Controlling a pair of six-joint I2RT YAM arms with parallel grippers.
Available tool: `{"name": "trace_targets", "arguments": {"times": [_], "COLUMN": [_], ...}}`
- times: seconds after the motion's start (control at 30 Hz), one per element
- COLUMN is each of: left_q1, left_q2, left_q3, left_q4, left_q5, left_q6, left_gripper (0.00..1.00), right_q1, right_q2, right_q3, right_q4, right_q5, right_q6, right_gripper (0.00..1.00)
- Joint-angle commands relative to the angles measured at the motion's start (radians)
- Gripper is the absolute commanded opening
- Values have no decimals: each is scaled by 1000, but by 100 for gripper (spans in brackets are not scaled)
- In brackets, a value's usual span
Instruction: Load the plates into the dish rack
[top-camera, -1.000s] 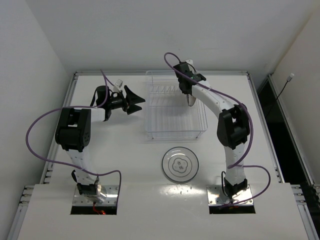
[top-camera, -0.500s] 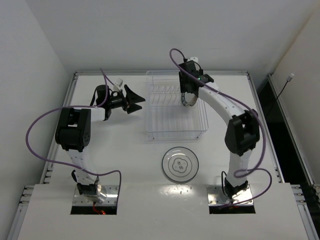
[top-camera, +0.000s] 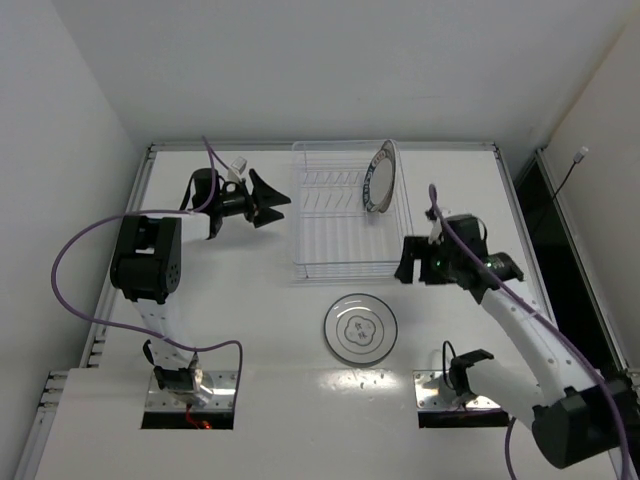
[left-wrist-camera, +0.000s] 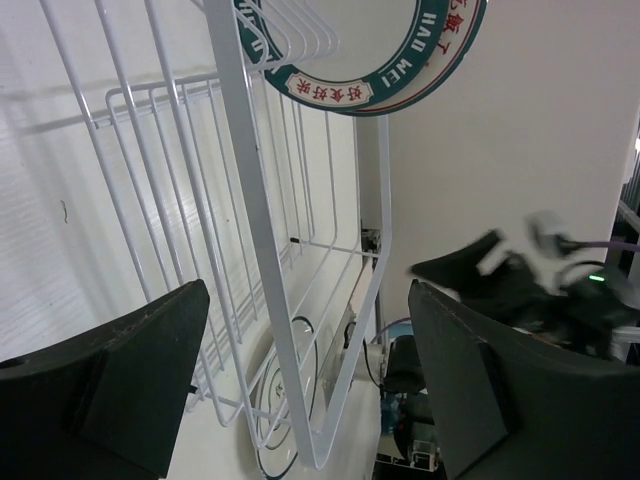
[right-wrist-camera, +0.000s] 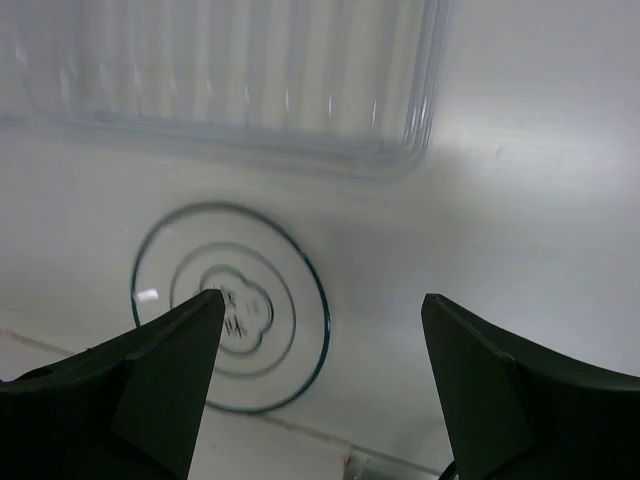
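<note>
My right gripper will move back and down and tilt onto the rim's side facing that arm (top-camera: 396, 331), because the third plate still lies flat outside the rack (top-camera: 348, 270).
The white wire dish rack (top-camera: 348, 270) sits at the table's far middle. A white plate with a dark patterned rim (top-camera: 380, 177) stands on edge in the rack's far right slots; the left wrist view shows its rim (left-wrist-camera: 400, 75) behind the rack ribs (left-wrist-camera: 250, 200). A second plate with a thin dark ring (top-camera: 360, 328) lies flat in front of the rack. My right gripper (top-camera: 407, 262) hangs open and empty right of the rack's near corner, with that flat plate (right-wrist-camera: 230, 305) below its left finger. My left gripper (top-camera: 270, 198) is open, left of the rack.
The table's raised rail (top-camera: 150, 160) borders the left and far sides. Purple cables loop off both arms. My right arm (left-wrist-camera: 530, 285) shows blurred in the left wrist view, beyond the rack. The rack's near edge (right-wrist-camera: 300, 150) crosses the right wrist view.
My right gripper opened, left the patterned-rim plate standing in the rack, and swung back toward the near right. The left arm stayed still.
</note>
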Motion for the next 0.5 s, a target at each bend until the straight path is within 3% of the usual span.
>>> {"name": "trace_targets", "arguments": {"times": [0.0,0.13,0.27,0.47], "left_q1": [12,12,12,12], "left_q2": [-29,-29,-29,-29], "left_q3": [37,37,46,46], "left_q4": [-23,-33,-65,-65], "left_q5": [-1,-1,-10,-10], "left_q6": [49,58,78,78], "left_gripper": [79,79,79,79], "right_q1": [-64,-140,-208,-300], "right_q2": [5,-5,-5,124], "right_q3": [-219,-339,-388,-453], "right_q4": [-90,-90,-67,-12], "right_q5": [-320,-513,-575,-684], "right_q6": [42,42,24,-53], "right_gripper": [77,75,72,65]}}
